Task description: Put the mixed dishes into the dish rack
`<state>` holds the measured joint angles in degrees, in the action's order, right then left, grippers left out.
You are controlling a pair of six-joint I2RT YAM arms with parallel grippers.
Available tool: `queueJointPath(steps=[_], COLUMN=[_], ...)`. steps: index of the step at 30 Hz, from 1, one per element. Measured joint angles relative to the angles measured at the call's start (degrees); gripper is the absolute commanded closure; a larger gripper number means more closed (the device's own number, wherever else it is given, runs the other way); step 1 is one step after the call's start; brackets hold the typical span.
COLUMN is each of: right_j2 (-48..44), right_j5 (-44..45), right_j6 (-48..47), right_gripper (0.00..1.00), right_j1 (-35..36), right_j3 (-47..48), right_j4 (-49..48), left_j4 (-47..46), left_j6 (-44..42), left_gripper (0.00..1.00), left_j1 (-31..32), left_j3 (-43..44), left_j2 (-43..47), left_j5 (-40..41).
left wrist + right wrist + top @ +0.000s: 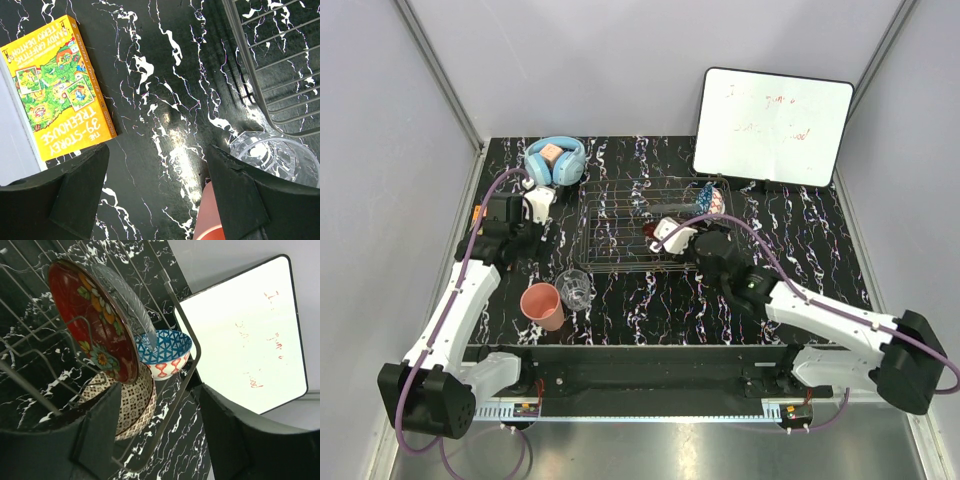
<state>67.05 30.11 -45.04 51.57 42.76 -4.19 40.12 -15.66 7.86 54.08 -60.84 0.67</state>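
Observation:
The salmon-pink cup's side facing the book (526, 292) gets my left gripper next, which moves back and down onto it. The cup stands below the gripper, closer to my base.
The dish rack (620, 225) of dark wire stands mid-table. In the right wrist view the red floral plate (92, 320) stands on edge in the dish rack (186, 367), with the cream lattice bowl (134, 400) below it and the blue patterned bowl (167, 352) behind. My right gripper (165, 435) is open at the rack's right end, its left finger beside the cream bowl and nothing held. The salmon-pink cup (542, 305) and clear tumbler (575, 288) stand left of the rack's front. My left gripper (157, 195) hangs open over bare table, with the cup (212, 220) and tumbler (275, 155) by its right finger.
A yellow book (55, 85) lies at the table's left edge. Blue headphones (555, 160) sit at the back left, and a white whiteboard (772, 125) leans at the back right. A clear ribbed dish (125, 300) stands behind the red plate.

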Motion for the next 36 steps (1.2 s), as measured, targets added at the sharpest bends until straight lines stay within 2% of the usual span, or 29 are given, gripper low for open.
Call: queueJointPath(steps=[1, 2, 5, 8, 11, 12, 15, 16, 23, 29, 36], right_j2=[-1.25, -1.99, -3.5, -2.58, -2.03, -2.36, -1.9, -0.39, 8.55, 8.46, 7.69], right_j5=[0.66, 0.9, 1.9, -0.13, -6.05, -7.93, -13.35, -14.45, -14.64, -13.05, -11.47], right_j6=[1.05, 2.25, 9.68, 22.73, 37.64, 40.87, 48.48, 50.58, 56.54, 58.34, 59.01], right_gripper=[0.25, 0.02, 0.0, 0.0, 0.0, 0.04, 0.36, 0.38, 0.39, 0.37, 0.35], right_j1=[0.72, 1.38, 5.16, 8.46, 8.81, 8.79, 8.81, 8.81, 8.81, 8.81, 8.81], right_j3=[0.52, 1.2, 6.16, 15.78, 22.27, 22.03, 18.95, 18.25, 18.01, 17.94, 16.76], right_j4=[2.05, 3.54, 9.99, 17.03, 16.57, 15.5, 13.53, 13.92, 19.08, 19.12, 18.86], left_j4=[0.0, 0.0, 0.04, 0.09, 0.17, 0.26, 0.83, 1.2, 4.92, 10.73, 13.57], left_j6=[0.0, 0.0, 0.0, -0.02, -0.07, -0.17, -0.66, -0.94, -4.92, -9.64, -12.46], left_gripper=[0.18, 0.18, 0.18, 0.18, 0.18, 0.18, 0.2, 0.21, 0.29, 0.35, 0.46], left_j1=[0.0, 0.0, 0.0, -0.02, -0.11, -0.13, -0.26, -0.26, -0.31, -0.31, -0.31], left_j3=[0.0, 0.0, 0.0, 0.0, 0.0, -0.02, -0.22, -0.24, -3.02, -5.68, -6.71], left_j2=[0.0, 0.0, 0.0, 0.02, 0.17, 0.39, 1.86, 2.62, 8.48, 12.37, 11.39], left_j5=[0.0, 0.0, 0.0, 0.0, -0.02, -0.07, -0.46, -0.79, -3.3, -6.19, -8.66])
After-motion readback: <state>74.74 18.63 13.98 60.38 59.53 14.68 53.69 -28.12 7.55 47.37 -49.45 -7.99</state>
